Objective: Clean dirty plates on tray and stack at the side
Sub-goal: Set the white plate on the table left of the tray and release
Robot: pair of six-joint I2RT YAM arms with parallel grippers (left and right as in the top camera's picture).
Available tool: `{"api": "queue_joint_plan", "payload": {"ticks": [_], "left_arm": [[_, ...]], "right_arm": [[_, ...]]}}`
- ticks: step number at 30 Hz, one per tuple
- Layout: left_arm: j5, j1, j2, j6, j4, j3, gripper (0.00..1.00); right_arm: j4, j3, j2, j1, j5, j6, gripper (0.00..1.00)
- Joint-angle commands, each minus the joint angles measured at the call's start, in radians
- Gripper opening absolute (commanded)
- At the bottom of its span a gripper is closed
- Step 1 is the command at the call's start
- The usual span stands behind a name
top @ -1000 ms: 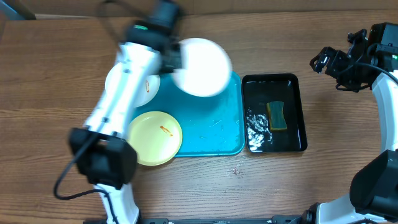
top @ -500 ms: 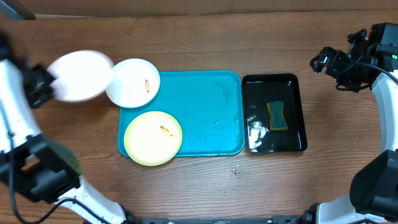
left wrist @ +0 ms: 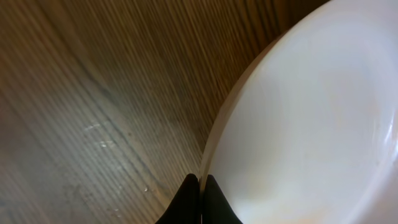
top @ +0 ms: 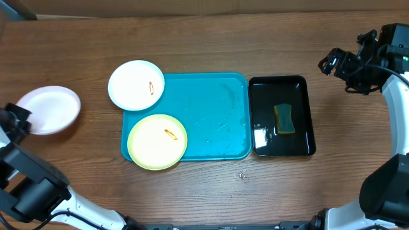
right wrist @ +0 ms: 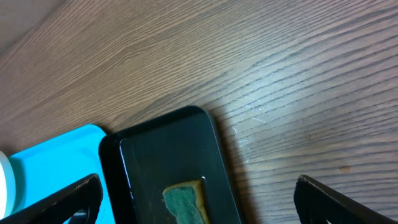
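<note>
I will next move my left gripper down toward the turquoise tray and release the smear-free white plate on the bare wood tabletop beside it.
A white plate (top: 48, 110) is held just above the far left of the table, off the tray. My left gripper (top: 19, 119) is shut on its rim; in the left wrist view the black fingertips (left wrist: 201, 198) pinch the edge of the plate (left wrist: 311, 130). A second white plate (top: 135, 85) with an orange smear sits over the turquoise tray's (top: 217, 121) back-left corner. The pale yellow-green plate (top: 157, 141) with an orange smear lies on the tray's front left. My right gripper (top: 333, 62) is open and empty, held high at the right; its fingers (right wrist: 199, 199) stand wide apart.
A black tray (top: 281, 116) with water and a green-yellow sponge (top: 284, 119) stands right of the turquoise tray; it also shows in the right wrist view (right wrist: 168, 168). The table is brown wood.
My left arm has swung the white plate from above the tray's back to the far left of the table and lowered it. The right arm has not moved.
</note>
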Motion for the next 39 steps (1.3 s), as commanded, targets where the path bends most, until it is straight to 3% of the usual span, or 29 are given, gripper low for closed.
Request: {"api": "queue_joint_plan", "payload": {"ticks": [1, 7, 10, 12, 19, 23, 28, 39], "left_arm": [[0.013, -0.05, -0.023, -0.006, 0.102, -0.134, 0.04], [0.016, -0.106, -0.023, 0.01, 0.181, -0.212, 0.07], [0.087, -0.133, -0.023, 0.036, 0.17, -0.195, 0.34], [0.152, -0.152, -0.023, 0.055, 0.137, -0.166, 0.36], [0.152, -0.269, -0.023, 0.115, 0.014, 0.002, 0.43], [0.15, -0.359, -0.023, 0.185, 0.023, 0.024, 0.68], [0.139, -0.451, -0.023, 0.265, 0.094, -0.008, 0.64], [0.088, -0.534, -0.023, 0.294, 0.249, -0.09, 0.61]], "right_arm": [[0.002, 0.004, -0.008, -0.003, 0.002, 0.001, 1.0], [0.002, 0.004, -0.008, -0.003, 0.002, 0.001, 1.0], [0.002, 0.004, -0.008, -0.003, 0.002, 0.001, 1.0], [0.002, 0.004, -0.008, -0.003, 0.002, 0.001, 1.0], [0.002, 0.004, -0.008, -0.003, 0.002, 0.001, 1.0], [0.002, 0.004, -0.008, -0.003, 0.002, 0.001, 1.0], [0.002, 0.004, -0.008, -0.003, 0.002, 0.001, 1.0], [0.002, 0.004, -0.008, -0.003, 0.002, 0.001, 1.0]]}}
